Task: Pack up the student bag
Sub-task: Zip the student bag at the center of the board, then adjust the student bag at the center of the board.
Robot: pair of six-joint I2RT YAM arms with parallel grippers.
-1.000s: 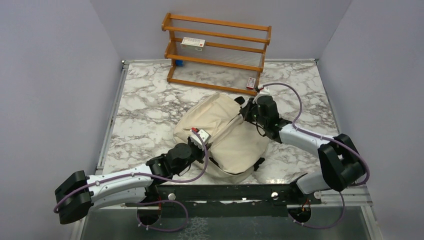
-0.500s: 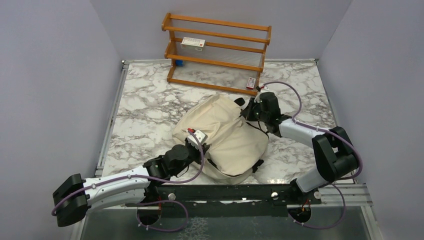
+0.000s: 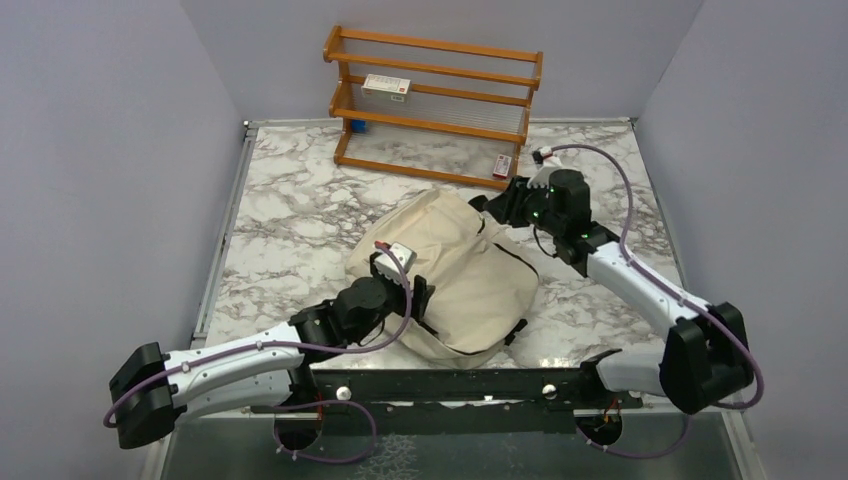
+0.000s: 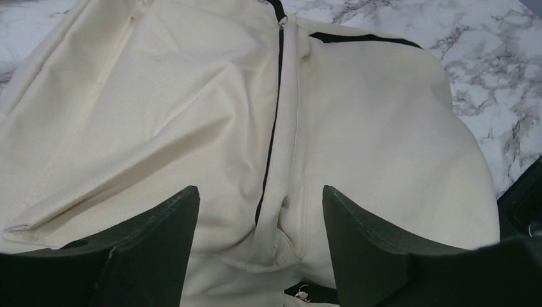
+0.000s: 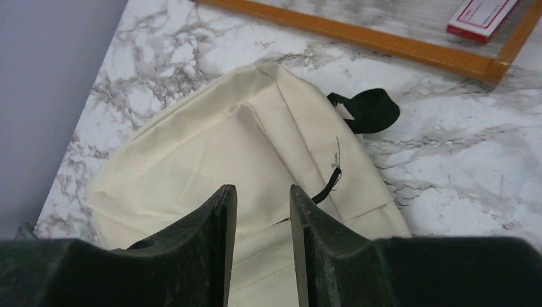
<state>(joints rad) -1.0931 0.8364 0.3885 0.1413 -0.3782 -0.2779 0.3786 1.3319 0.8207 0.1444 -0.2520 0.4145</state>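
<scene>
My right gripper moves back along the bag's side next, opens wider and lowers onto the cream edge (image 3: pixel 514 257) with the black line.
The student bag (image 3: pixel 455 260) is a cream backpack lying flat in the middle of the marble table, its black zip line (image 4: pixel 275 115) drawn shut. My left gripper (image 3: pixel 420 295) hovers at the bag's near left end, open, with only cream cloth (image 4: pixel 192 115) below its fingers (image 4: pixel 259 192). My right gripper (image 3: pixel 497 205) hangs over the bag's far right corner, open with a narrower gap (image 5: pixel 261 188) and nothing in it. The bag's black top loop (image 5: pixel 367 109) and a thin black zip cord (image 5: pixel 329 179) lie just beyond it on the cream fabric (image 5: pixel 211 147).
A wooden rack (image 3: pixel 435 105) stands at the back of the table with a white and red box (image 3: pixel 386 86) on a shelf. Another small red and white box (image 3: pixel 503 165) leans at its right foot. Grey walls close in on three sides.
Both grippers were shut at the bag's fabric and have opened. The right gripper pulled back and up toward the far right. The bag has settled flatter.
</scene>
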